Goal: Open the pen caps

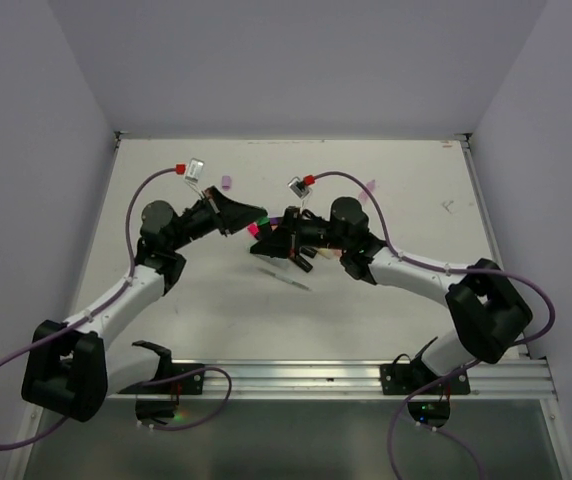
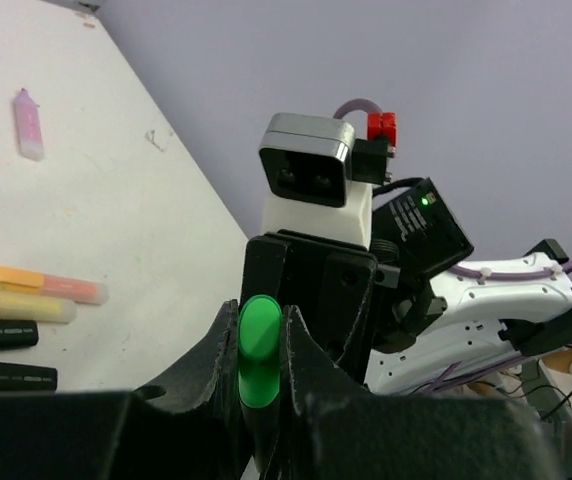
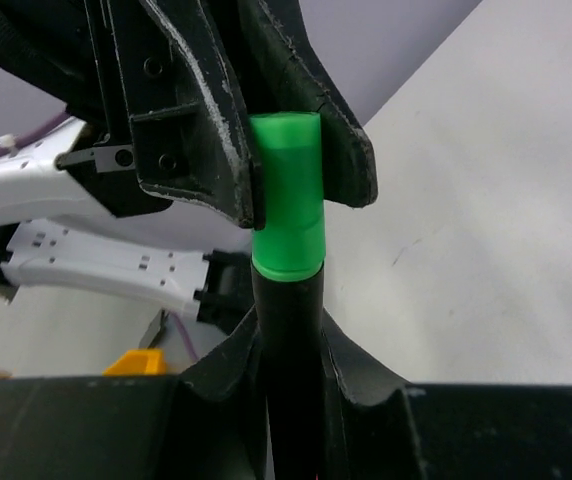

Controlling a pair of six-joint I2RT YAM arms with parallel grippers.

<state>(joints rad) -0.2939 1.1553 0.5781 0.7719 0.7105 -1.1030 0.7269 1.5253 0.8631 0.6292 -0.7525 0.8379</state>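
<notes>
My left gripper should next pull the green cap point(image 1: 263, 219) off the body of the highlighter and lower it outward to let go of it beside the purple cap, since the tabletop point(image 1: 216, 184) is clear there.
A highlighter with a black barrel point(image 3: 289, 370) and a green cap point(image 3: 287, 195) is held in the air between both grippers over the middle of the table. My left gripper point(image 2: 260, 315) is shut on the green cap point(image 2: 259, 350). My right gripper point(image 3: 288, 330) is shut on the black barrel. The cap's rim meets the barrel with no gap showing. In the top view the left gripper point(image 1: 249, 216) and right gripper point(image 1: 271, 238) meet tip to tip, with a bit of the green cap point(image 1: 263, 219) showing between them.
A purple cap point(image 1: 228, 183) and a pink piece point(image 1: 370, 186) lie at the far side. A thin pale stick point(image 1: 291, 281) lies below the grippers. An orange-pink highlighter point(image 2: 41, 283), a yellow one point(image 2: 16, 303), two black barrels point(image 2: 1, 335) and a pink highlighter point(image 2: 28, 124) lie on the table.
</notes>
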